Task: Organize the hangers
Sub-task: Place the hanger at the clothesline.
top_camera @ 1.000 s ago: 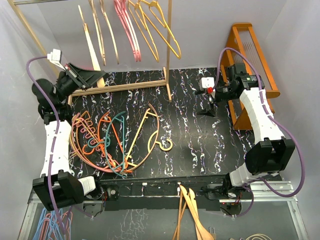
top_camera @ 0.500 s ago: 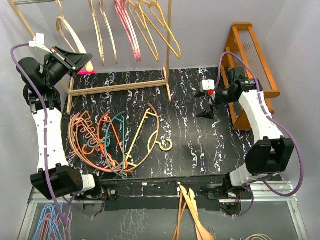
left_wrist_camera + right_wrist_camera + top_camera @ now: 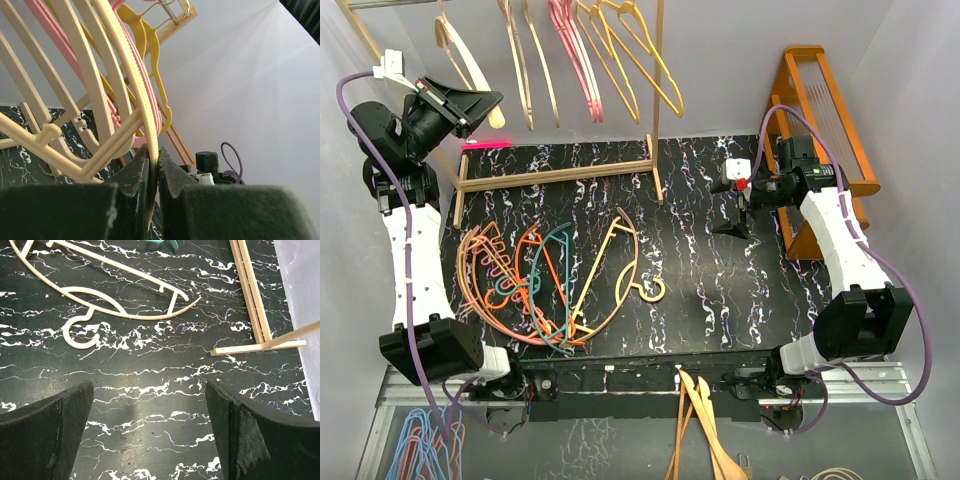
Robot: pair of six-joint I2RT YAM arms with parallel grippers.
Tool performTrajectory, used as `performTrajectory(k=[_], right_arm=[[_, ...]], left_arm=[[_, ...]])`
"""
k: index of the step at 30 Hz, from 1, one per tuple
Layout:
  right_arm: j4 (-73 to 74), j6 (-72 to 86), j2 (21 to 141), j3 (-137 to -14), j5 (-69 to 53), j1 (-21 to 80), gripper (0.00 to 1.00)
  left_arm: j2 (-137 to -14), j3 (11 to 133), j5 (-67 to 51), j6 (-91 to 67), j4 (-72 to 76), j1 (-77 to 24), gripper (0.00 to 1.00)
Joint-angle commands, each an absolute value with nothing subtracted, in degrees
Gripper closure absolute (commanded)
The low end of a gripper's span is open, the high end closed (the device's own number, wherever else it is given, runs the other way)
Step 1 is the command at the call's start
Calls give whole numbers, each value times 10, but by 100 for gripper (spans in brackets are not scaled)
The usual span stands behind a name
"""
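Note:
My left gripper slides its tan hanger along the rack's bar toward the right in the top view next, releasing it beside the other tan hangers, since a gap separates them.
My left gripper (image 3: 492, 104) is raised at the far left by the rack and is shut on the curved shoulder of a tan hanger (image 3: 453, 48), near its end. In the left wrist view that tan hanger (image 3: 125, 65) runs between the closed jaws of the left gripper (image 3: 154, 154). Tan (image 3: 520, 60), pink (image 3: 570, 50) and yellow hangers (image 3: 640, 60) hang on the rail. A pile of orange (image 3: 480, 270), teal (image 3: 555, 268), yellow (image 3: 602, 255) and tan hangers (image 3: 638, 272) lies on the table. My right gripper (image 3: 735, 220) hovers open over bare table, empty; the right gripper (image 3: 149, 387) sees the tan hanger (image 3: 100, 295) ahead.
The wooden rack's base rail (image 3: 560, 172) and post (image 3: 658, 100) stand at the back of the black marbled table (image 3: 720, 280). An orange wooden stand (image 3: 820, 100) is at the far right. Light wooden hangers (image 3: 700, 420) and blue wire hangers (image 3: 420, 445) lie below the near edge.
The left arm has lifted the tan hanger up and to the left, toward the rail's left end. The right arm has hardly moved and stays open.

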State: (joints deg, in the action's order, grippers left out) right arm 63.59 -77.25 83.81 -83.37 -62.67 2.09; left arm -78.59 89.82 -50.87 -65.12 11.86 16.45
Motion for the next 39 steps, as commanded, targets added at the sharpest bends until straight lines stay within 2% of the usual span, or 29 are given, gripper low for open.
performTrajectory(k=[1,14,27,39], right_arm=[[603,-753,818,-823,-629,18,2],[580,-711,824,-822,-634,18,2],[576,-682,842,-840,-658,18,2],[552,-644,839,-838,-672,18,2]], left_arm=[[-772,926,-524,-663,149,166,100],[-842,1035,-515,-623,102,162,100],[-872,1015,-546,-647,95,158,100],[-882,1005,-586,-585,21,105,100]])
